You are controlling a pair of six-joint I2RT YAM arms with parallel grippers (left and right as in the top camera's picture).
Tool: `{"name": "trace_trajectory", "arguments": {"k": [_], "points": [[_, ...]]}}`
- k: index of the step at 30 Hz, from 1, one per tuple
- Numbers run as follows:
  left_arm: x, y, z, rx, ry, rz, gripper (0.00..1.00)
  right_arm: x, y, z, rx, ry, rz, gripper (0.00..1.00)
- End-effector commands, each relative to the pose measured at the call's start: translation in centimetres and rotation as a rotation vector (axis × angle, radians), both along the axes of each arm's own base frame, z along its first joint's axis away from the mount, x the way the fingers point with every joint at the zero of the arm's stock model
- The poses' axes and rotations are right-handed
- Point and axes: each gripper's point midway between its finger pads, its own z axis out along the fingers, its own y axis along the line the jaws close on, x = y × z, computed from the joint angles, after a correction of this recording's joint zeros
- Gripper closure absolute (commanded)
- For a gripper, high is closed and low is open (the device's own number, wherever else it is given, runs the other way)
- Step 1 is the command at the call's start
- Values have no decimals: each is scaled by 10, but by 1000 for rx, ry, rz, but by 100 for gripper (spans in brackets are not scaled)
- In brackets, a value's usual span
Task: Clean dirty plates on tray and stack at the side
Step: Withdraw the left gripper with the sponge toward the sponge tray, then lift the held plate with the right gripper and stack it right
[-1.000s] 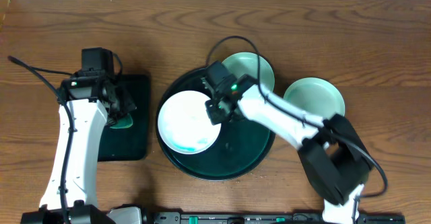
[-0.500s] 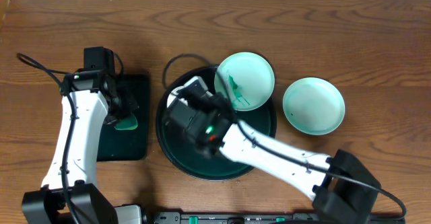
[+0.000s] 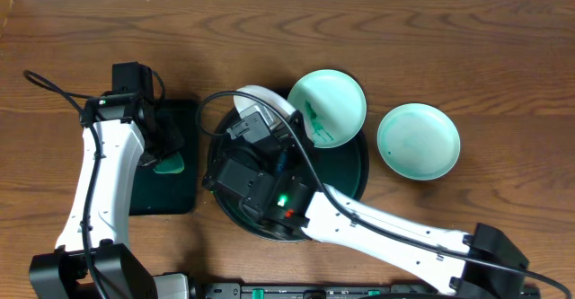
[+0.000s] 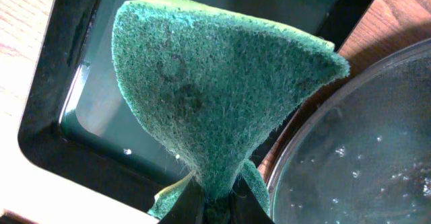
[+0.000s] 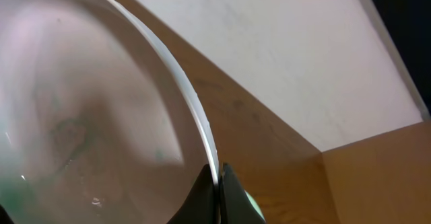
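Observation:
I next swing my right gripper across, level, lower and release the tilted white plate, as the second mint plate (image 3: 419,142) lies below, to the gripper's right in the overhead view.
My right gripper (image 5: 219,177) is shut on the rim of a white plate (image 5: 81,116) with faint green smears. It holds the plate tilted on edge, high above the round dark tray (image 3: 352,175). In the overhead view only the plate's white edge (image 3: 262,96) shows above my right arm. A mint plate with green scribbles (image 3: 329,107) rests on the tray's far rim. A second mint plate (image 3: 418,142) lies on the table to the right. My left gripper (image 4: 215,207) is shut on a green sponge (image 4: 215,96) over the black rectangular tray (image 4: 74,116).
The black rectangular tray (image 3: 180,187) lies left of the round tray. The round tray's rim (image 4: 357,157) shows wet at the right of the left wrist view. My right arm (image 3: 377,223) crosses over the round tray and hides much of it.
My right arm has lifted the white plate off the round tray, raised it toward the camera and tipped it onto its edge. The left arm has hardly moved.

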Motion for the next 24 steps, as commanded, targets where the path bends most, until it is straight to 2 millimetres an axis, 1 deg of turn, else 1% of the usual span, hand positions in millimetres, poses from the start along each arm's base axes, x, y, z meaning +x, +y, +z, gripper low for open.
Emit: {"name": "trace_trajectory", "arguments": {"k": [1, 4, 6, 9, 12, 14, 16, 18, 20, 22, 23, 24], "points": [[6, 2, 6, 7, -18, -12, 93, 0, -10, 35, 51, -78, -32, 99], [6, 2, 6, 7, -18, -12, 93, 0, -7, 29, 58, -38, -6, 99], [6, 2, 6, 7, -18, -12, 93, 1, -1, 17, 76, 33, 33, 99], [6, 2, 6, 7, -19, -12, 93, -2, 17, -17, 163, 247, 144, 99], [6, 2, 6, 7, -19, -12, 93, -3, 30, -43, 286, 454, 234, 99], [6, 2, 6, 7, -18, -12, 93, 1, 33, -53, 371, 561, 271, 99], [6, 2, 6, 7, -19, -12, 93, 6, 30, -55, 457, 642, 293, 99], [6, 2, 6, 7, -19, -13, 93, 14, 23, -49, 548, 698, 304, 99], [6, 2, 6, 7, -19, -13, 93, 25, 9, -36, 647, 726, 308, 99], [6, 2, 6, 7, -19, -13, 93, 38, -15, -22, 747, 724, 272, 99], [6, 2, 6, 7, -19, -13, 93, 45, -31, -14, 792, 715, 243, 99], [6, 2, 6, 7, -18, -13, 93, 52, -51, -7, 837, 702, 201, 99]]}}
